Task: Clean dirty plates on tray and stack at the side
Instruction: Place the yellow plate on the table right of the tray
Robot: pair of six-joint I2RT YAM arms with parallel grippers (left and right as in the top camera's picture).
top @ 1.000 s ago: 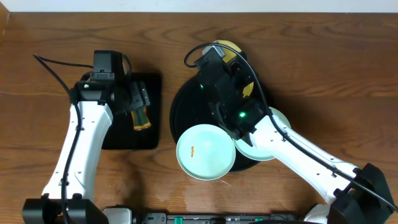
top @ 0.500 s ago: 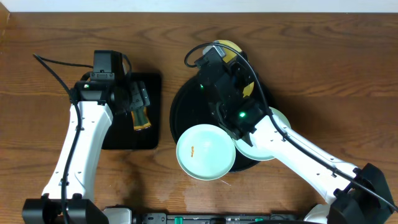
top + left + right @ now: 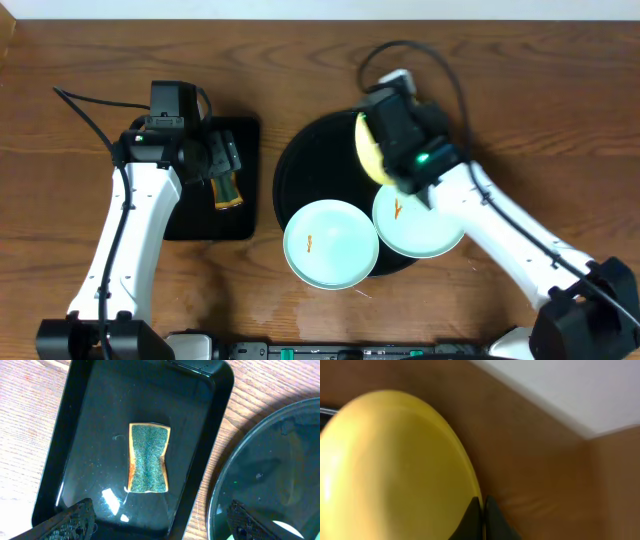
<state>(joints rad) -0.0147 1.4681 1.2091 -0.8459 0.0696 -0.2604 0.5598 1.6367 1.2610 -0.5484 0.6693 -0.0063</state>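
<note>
The wooden tabletop is bare beside the round tray. I should move my right gripper to the right in the overhead view, lower it and let go of the plate there.
The round black tray (image 3: 305, 165) holds two mint-blue plates, one at its front (image 3: 331, 243) and one at its right (image 3: 420, 225), each with an orange smear. My right gripper (image 3: 385, 150) is shut on the rim of the pale yellow plate (image 3: 368, 150) and holds it tilted on edge above the tray's back. In the right wrist view the yellow plate (image 3: 390, 465) fills the left, pinched between the fingers (image 3: 483, 510). My left gripper (image 3: 222, 160) is open above the rectangular tray; in its wrist view the fingertips (image 3: 160, 520) straddle a green-and-yellow sponge (image 3: 148, 457).
The smaller rectangular black tray (image 3: 240, 225) lies left of the round tray, holding the sponge (image 3: 227, 192). The round tray's rim (image 3: 220, 485) shows at the right of the left wrist view. Brown wooden table all around; a white wall edge is at the back.
My right arm has swung right and lifted the yellow plate off the tray's back, tilting it on edge. This uncovered the right mint plate. The left arm has not moved.
</note>
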